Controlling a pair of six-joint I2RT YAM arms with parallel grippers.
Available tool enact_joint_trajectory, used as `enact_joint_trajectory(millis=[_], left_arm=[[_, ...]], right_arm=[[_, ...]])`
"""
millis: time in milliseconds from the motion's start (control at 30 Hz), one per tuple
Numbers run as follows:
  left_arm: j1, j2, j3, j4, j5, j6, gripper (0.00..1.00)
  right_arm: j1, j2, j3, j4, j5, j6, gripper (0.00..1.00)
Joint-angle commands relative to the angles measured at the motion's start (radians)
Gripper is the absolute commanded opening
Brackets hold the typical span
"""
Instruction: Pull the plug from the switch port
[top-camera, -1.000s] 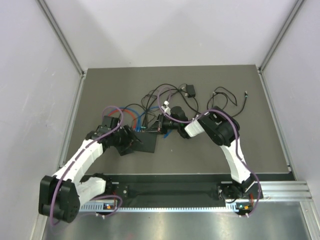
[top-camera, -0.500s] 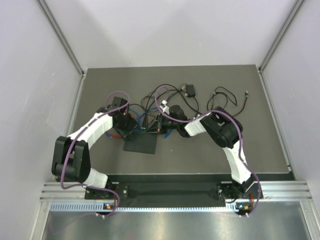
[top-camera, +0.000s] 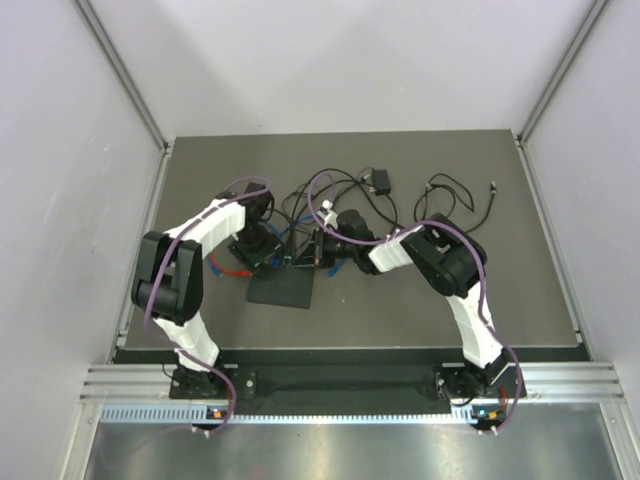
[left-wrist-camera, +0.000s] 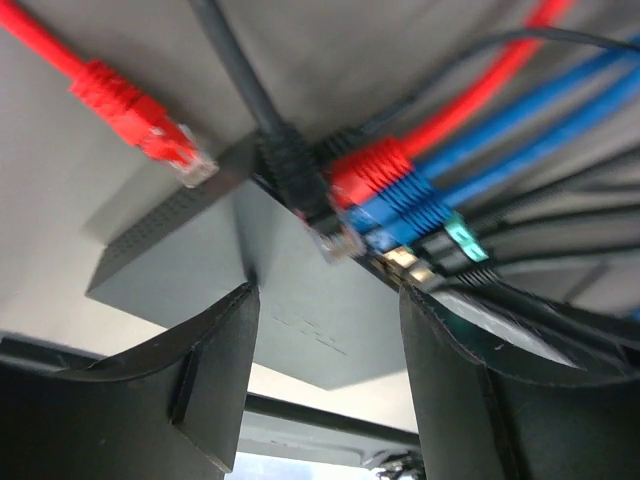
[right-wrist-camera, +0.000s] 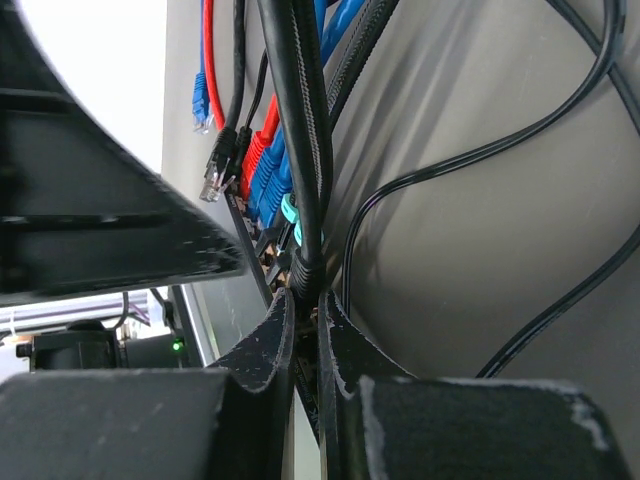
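Loose cables past the adapter (top-camera: 434, 188) lie to my right gripper's right in the top view. The right gripper pulls the seated black plug outward, carries it there and releases it next.
The flat black switch (top-camera: 281, 290) lies mid-table, with red, blue and black plugs in the ports (top-camera: 296, 262) along its far edge. My right gripper (top-camera: 314, 252) reaches those ports from the right. In the right wrist view it (right-wrist-camera: 305, 305) is shut on the boot of a black plug (right-wrist-camera: 305, 268) next to a teal plug (right-wrist-camera: 287, 212). My left gripper (top-camera: 260, 248) hovers at the switch's far left corner. In the left wrist view it (left-wrist-camera: 328, 292) is open above the switch (left-wrist-camera: 200, 250), holding nothing. A black plug (left-wrist-camera: 296, 175), a red one (left-wrist-camera: 366, 173) and blue ones (left-wrist-camera: 402, 205) sit just beyond its tips.
A loose red plug (left-wrist-camera: 150, 122) lies unplugged to the left of the ports. A small black adapter block (top-camera: 380, 181) and tangled thin black cables (top-camera: 460, 200) lie at the back right. Grey walls stand close on both sides of the mat.
My left arm has folded up and its gripper has swung from the switch's near left to its far left corner, narrowing a little. The right arm has stayed put.
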Motion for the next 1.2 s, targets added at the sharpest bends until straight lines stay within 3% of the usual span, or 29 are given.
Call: enact_joint_trajectory(millis=[0,633,933,1167], left_arm=[[-0.006,0.02,0.055,-0.109,-0.063,-0.044,0.63],[-0.058,0.165,0.049,-0.137,-0.159,0.014,0.59],[-0.133,0.195,0.031,-0.136,-0.202,0.047,0.55],[-0.147,0.189,0.026,-0.122,-0.208,0.065,0.53]], right_arm=[[0.016,-0.039,0.036,0.024,0.009,-0.064,0.0],[0.003,0.015,0.078,0.033,0.043,0.012,0.0],[-0.023,0.066,0.113,0.131,0.143,0.241,0.0],[-0.058,0.124,0.18,0.148,0.095,0.239,0.0]])
